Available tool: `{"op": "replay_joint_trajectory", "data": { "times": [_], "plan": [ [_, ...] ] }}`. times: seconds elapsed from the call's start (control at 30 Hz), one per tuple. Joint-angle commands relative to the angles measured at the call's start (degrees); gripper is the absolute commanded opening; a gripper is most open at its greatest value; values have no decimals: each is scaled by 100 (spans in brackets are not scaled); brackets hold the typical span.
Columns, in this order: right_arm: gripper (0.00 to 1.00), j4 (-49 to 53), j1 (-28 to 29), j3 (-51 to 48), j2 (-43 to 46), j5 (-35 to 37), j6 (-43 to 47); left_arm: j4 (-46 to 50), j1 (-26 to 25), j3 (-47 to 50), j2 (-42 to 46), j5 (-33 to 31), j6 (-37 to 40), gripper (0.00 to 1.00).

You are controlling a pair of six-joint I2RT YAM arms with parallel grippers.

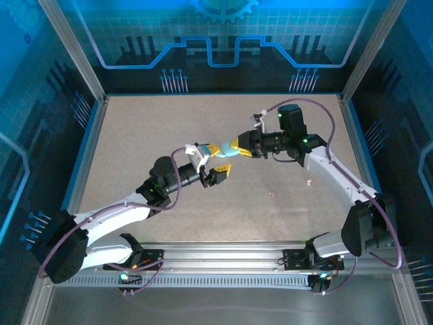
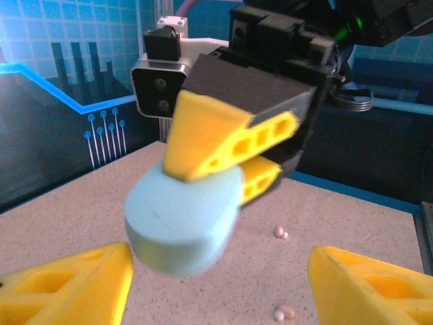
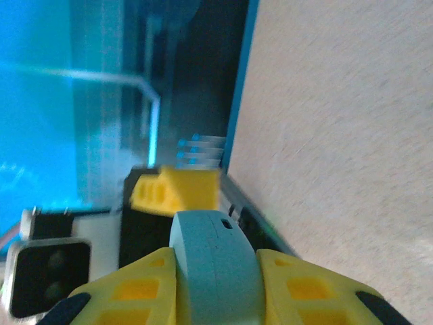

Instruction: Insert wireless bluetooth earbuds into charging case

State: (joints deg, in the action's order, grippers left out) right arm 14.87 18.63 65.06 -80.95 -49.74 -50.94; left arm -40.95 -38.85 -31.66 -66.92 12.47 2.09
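The charging case [image 1: 224, 150] goes down onto the middle of the table next, as my right gripper tilts downward and lowers it there to release it.
A pale blue charging case [image 1: 224, 150] hangs in the air above the middle of the table, lid closed. My right gripper [image 1: 234, 149] is shut on it, with a yellow finger on each flat side of the case [image 3: 216, 261]. My left gripper [image 1: 218, 162] stands open right beside it. Its yellow fingers [image 2: 67, 284] are spread wide below the case [image 2: 183, 220] and apart from it. The earbuds are tiny pinkish-white bits on the table [image 2: 280, 232], [image 2: 283, 313]. In the top view they are specks [image 1: 309, 181], [image 1: 272, 194] to the right of the grippers.
The speckled beige table [image 1: 155, 135] is bounded by a blue rim and metal frame posts [image 1: 74, 54]. Both arms reach in from the near rail [image 1: 223, 257] and meet mid-table. One left finger [image 3: 176, 189] shows just behind the held case.
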Motion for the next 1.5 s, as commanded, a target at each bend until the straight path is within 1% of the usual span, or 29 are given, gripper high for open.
{"op": "replay_joint_trajectory", "data": {
  "times": [0.0,0.1,0.17,0.23,0.3,0.4,0.5,0.53,0.63,0.77,0.93,1.13,1.3,1.4,1.47],
  "plan": [
    [17,-342,-327,-264,-72,965,-87,238,-33,246,401,-550,102,72],
    [17,-367,-465,-387,-492,1458,-16,522,-26,369,796,-1095,100,76],
    [17,-415,-464,-380,-811,1658,127,973,-17,301,1039,-1472,36,79],
    [17,-479,-466,-358,-1161,1858,169,1662,36,118,1223,-1864,-126,83],
    [18,-530,-466,-303,-1504,1991,158,2334,127,-135,1292,-2085,-427,85],
    [18,-613,-418,-140,-2043,2047,179,3422,376,-614,1216,-2100,-1056,90],
    [19,-688,-315,38,-2533,2059,171,3914,518,-902,1093,-2032,-1387,96],
    [18,-709,-267,108,-2691,2055,171,3924,547,-907,1076,-2045,-1464,99],
    [19,-797,-167,268,-3072,2088,113,3841,605,-877,1093,-1996,-1543,99],
    [20,-903,-95,402,-3342,2201,90,3881,652,-882,1097,-2020,-1541,99],
    [23,-951,-70,488,-3592,2374,119,3955,703,-947,1093,-1836,-1682,99],
    [37,-741,-62,482,-3589,2472,270,4048,745,-1036,1049,-1515,-1575,99],
    [52,-258,-62,490,-3306,2755,548,4033,765,-1065,1031,-1388,-1514,99],
    [58,167,-67,616,-3104,2987,813,4020,785,-1081,1025,-1311,-1502,99],
    [59,498,-79,736,-2969,3153,1021,4020,794,-1088,1023,-1245,-1502,99]
  ]
}}
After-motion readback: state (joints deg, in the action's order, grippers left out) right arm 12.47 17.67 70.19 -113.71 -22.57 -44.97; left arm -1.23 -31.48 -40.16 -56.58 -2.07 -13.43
